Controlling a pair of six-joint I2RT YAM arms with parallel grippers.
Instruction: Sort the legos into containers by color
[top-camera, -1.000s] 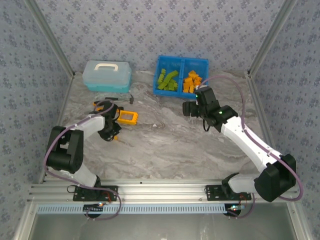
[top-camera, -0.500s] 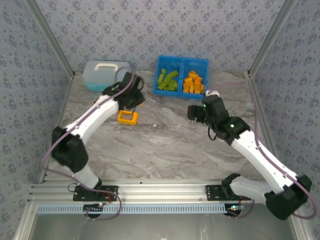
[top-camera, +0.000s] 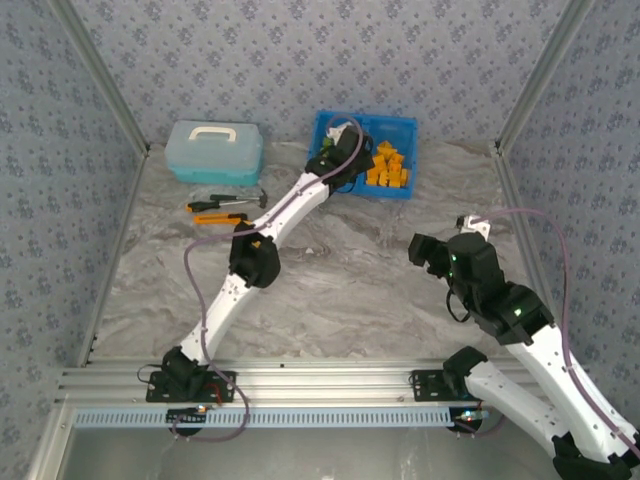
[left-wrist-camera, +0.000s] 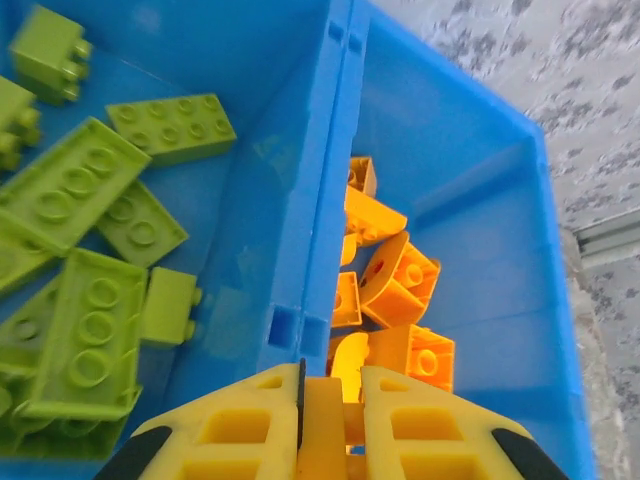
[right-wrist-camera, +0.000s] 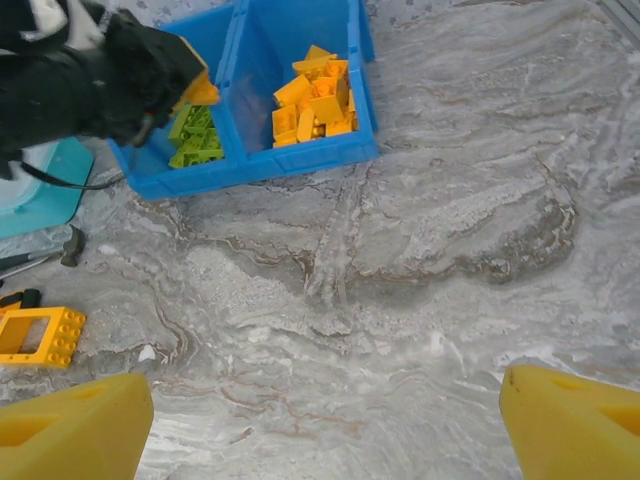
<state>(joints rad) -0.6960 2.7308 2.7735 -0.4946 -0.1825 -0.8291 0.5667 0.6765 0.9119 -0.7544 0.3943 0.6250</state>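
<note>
My left gripper needs to move sideways next, over the orange pile just across the divider (left-wrist-camera: 310, 200), and let go of the small lego among its own color.
The blue tray (top-camera: 412, 123) stands at the back of the table, with green legos (left-wrist-camera: 80, 200) in its left compartment and orange legos (left-wrist-camera: 400, 290) in its right one. My left gripper (left-wrist-camera: 330, 400) hovers over the divider (left-wrist-camera: 310, 200), shut on a small orange lego (left-wrist-camera: 325, 425). The right wrist view shows that lego (right-wrist-camera: 201, 92) at the tip of the left gripper (right-wrist-camera: 185, 85), above the green pile (right-wrist-camera: 195, 140). An orange frame piece (right-wrist-camera: 40, 335) lies flat on the table. My right gripper (right-wrist-camera: 320, 430) is open over bare table, well in front of the tray (right-wrist-camera: 290, 165).
A pale blue lidded box (top-camera: 214, 150) sits at the back left. A hammer (top-camera: 235, 200) and an orange-and-black tool (top-camera: 220, 217) lie in front of it. My left arm stretches diagonally across the table's middle.
My left arm swung from beside the frame piece up to the tray. My right arm pulled back toward the near right and its jaws widened.
</note>
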